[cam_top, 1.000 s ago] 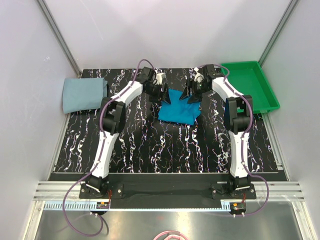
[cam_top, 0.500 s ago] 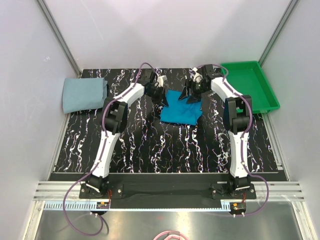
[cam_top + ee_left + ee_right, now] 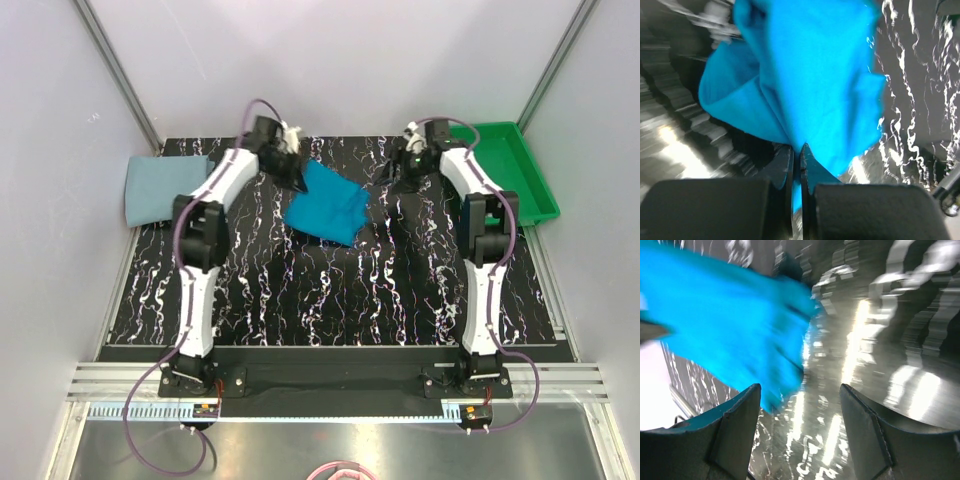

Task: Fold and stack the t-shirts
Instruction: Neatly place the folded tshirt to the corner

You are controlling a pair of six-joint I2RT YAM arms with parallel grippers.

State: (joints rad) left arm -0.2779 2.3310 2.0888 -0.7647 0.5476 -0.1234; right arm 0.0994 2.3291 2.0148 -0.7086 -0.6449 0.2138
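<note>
The grey-blue t-shirt [image 3: 166,188] is already folded, so my left gripper will next carry the teal t-shirt to the left in the top view and let go of it over the grey-blue t-shirt.
A bright teal-blue t-shirt [image 3: 327,204] lies bunched on the black marbled table, back centre-left. My left gripper [image 3: 297,170] is shut on that shirt's upper left corner; in the left wrist view the cloth [image 3: 810,75] is pinched between the fingers [image 3: 782,167] of the left gripper [image 3: 796,152] and spreads away from them. A pale grey-blue t-shirt [image 3: 166,188] lies folded at the table's left edge. My right gripper [image 3: 402,172] stands open to the right of the teal shirt and apart from it. In the right wrist view the right gripper [image 3: 801,405] holds nothing, and the teal shirt [image 3: 730,330] is blurred at upper left.
A green plastic tray [image 3: 500,172] stands at the back right corner, just beyond my right arm. White walls with metal frame posts close in the table on the left, back and right. Both arm bases sit at the near edge.
My left gripper shut on the teal shirt's corner and pulled it to the left. My right gripper moved right, away from the shirt.
</note>
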